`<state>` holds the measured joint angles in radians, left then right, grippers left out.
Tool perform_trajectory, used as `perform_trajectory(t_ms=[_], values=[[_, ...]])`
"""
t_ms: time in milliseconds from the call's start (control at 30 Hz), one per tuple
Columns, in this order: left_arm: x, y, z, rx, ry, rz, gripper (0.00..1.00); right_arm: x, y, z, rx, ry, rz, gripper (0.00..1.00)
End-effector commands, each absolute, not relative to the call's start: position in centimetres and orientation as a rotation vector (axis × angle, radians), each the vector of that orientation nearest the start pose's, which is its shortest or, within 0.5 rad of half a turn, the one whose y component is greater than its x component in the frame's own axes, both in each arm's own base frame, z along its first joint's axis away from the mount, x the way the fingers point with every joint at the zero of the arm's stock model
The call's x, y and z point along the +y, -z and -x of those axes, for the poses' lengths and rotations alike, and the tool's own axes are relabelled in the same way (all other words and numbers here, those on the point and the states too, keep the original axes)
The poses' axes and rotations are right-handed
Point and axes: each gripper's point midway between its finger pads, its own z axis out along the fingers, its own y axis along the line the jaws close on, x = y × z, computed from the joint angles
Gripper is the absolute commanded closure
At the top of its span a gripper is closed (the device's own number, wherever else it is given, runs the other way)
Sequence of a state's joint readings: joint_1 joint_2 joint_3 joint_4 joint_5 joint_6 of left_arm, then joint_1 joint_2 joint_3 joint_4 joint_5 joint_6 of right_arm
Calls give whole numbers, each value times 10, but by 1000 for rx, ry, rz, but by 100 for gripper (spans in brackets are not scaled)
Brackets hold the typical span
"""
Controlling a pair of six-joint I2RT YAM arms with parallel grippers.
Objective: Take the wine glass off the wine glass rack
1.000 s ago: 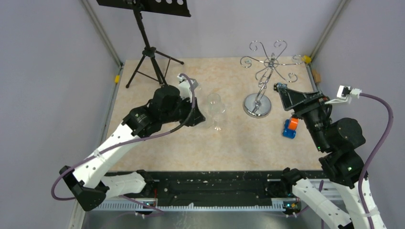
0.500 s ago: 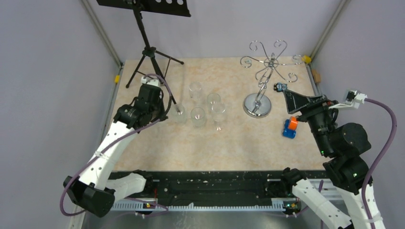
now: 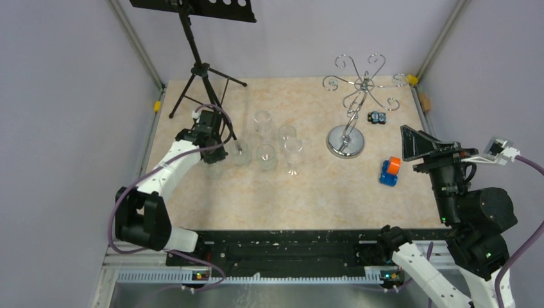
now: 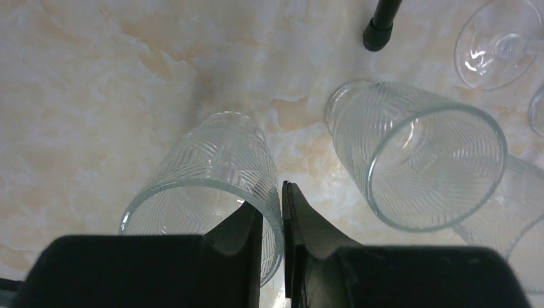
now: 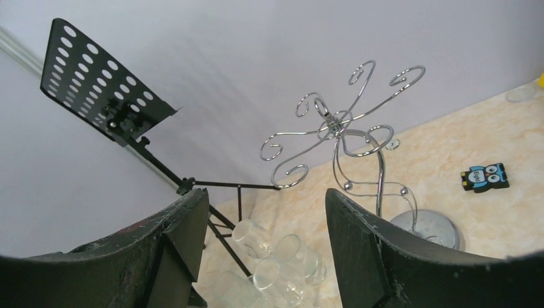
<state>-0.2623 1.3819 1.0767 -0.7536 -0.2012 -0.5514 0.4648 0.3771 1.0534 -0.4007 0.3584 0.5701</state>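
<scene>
My left gripper should next ease outward toward the tripod foot and release the side of the ribbed tumbler's rim beside its neighbours, as bare tabletop is open there.
The chrome wine glass rack (image 3: 347,138) stands at the back right with no glass on its scroll arms; it also shows in the right wrist view (image 5: 333,125). A wine glass (image 3: 293,153) stands upright on the table left of the rack, with a second one (image 3: 287,133) behind it. My left gripper (image 3: 216,162) is shut on the rim wall of a ribbed tumbler (image 4: 212,173), one finger inside and one outside (image 4: 272,199). My right gripper (image 3: 417,144) is open and empty, raised to the right of the rack (image 5: 266,192).
More clear tumblers (image 3: 240,153) (image 3: 266,156) (image 3: 262,120) cluster by the wine glasses. A black tripod music stand (image 3: 202,67) stands at the back left, one foot (image 4: 377,35) near the tumblers. An orange-blue toy (image 3: 389,171) and an owl tile (image 3: 376,117) lie right of the rack.
My left gripper has moved left, away from the wine glass to the left side of the glass group. My right arm has drawn back from the rack toward the near right.
</scene>
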Motion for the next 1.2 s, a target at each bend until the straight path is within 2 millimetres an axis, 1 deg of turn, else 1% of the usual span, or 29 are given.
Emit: perform_trajectory(t_ms=[0, 267, 400, 533, 567, 733, 900, 1033, 1100, 1167], values=[[-65, -126, -341, 2445, 49, 502, 100, 32, -449, -172, 1253, -592, -384, 32], [-61, -116, -357, 2429, 26, 517, 100, 33, -444, -176, 1263, -583, -380, 32], [-60, -116, -365, 2404, 30, 518, 100, 33, -444, -176, 1268, -578, -378, 32], [-57, -111, -367, 2414, 18, 521, 100, 33, -444, -175, 1271, -580, -376, 32], [-57, -110, -367, 2417, 19, 520, 99, 33, -444, -175, 1272, -581, -377, 32], [-64, -106, -369, 2436, 65, 501, 86, 32, -444, -173, 1277, -584, -385, 32], [-65, -111, -366, 2484, 56, 494, 71, 33, -445, -172, 1279, -598, -383, 32], [-60, -125, -364, 2471, 30, 497, 62, 34, -447, -170, 1278, -610, -384, 32], [-57, -135, -361, 2449, 21, 501, 56, 34, -447, -169, 1281, -614, -384, 32], [-55, -150, -359, 2422, 24, 500, 50, 34, -448, -167, 1279, -620, -387, 32]])
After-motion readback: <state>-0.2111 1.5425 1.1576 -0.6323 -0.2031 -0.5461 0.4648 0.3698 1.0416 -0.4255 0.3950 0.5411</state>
